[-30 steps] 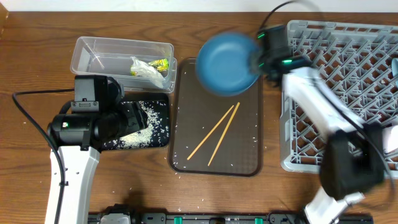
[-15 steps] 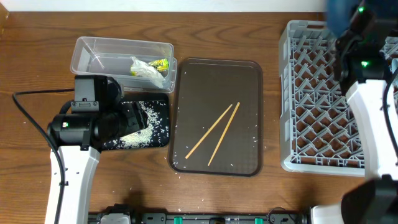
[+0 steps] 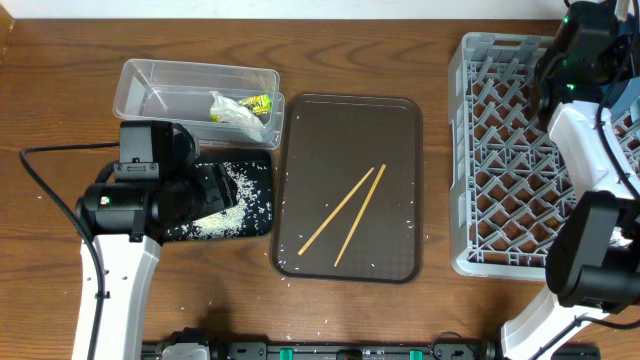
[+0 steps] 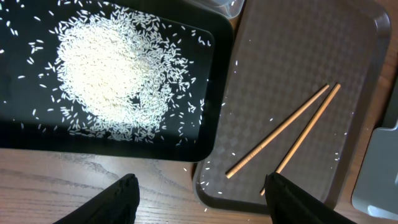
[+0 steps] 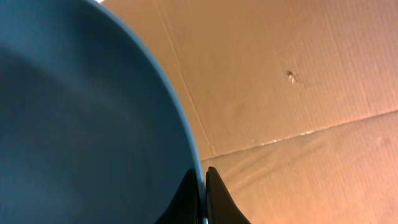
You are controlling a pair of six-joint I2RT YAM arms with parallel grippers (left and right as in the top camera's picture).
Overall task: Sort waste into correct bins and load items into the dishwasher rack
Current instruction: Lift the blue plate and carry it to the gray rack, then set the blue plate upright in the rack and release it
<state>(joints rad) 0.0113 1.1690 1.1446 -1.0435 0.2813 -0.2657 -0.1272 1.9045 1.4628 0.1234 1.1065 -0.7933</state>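
My right gripper shifts to the left in the overhead view next, then lowers to the rack's far corner toward the brown tray point(image 3: 310, 130), which holds two wooden sticks.
My right gripper point(image 5: 203, 186) is shut on the rim of the round blue dish point(image 5: 81, 118), which fills the left of the right wrist view against brown cardboard. In the overhead view the right wrist point(image 3: 580, 40) is at the far right corner of the grey dishwasher rack point(image 3: 500, 150), and the dish is partly in view behind the gripper at the right edge. My left gripper point(image 4: 202, 190) is open and empty, above the near edge of the black tray point(image 4: 211, 93) holding rice point(image 4: 112, 74). Two chopsticks point(image 3: 345, 215) lie on the brown tray point(image 3: 310, 130), and also show in the left wrist view point(image 4: 286, 130).
The clear tub point(image 3: 160, 85) at the back left holds the yellow-green wrapper point(image 3: 257, 102) and the white tissue point(image 3: 235, 115). A few rice grains lie scattered on the brown tray and on the table by its front edge. The cups and bowl are not clearly seen.
My right arm has carried the blue dish from above the brown tray to the right, to the rack's far corner, still partly in the overhead view. The left arm has not moved.
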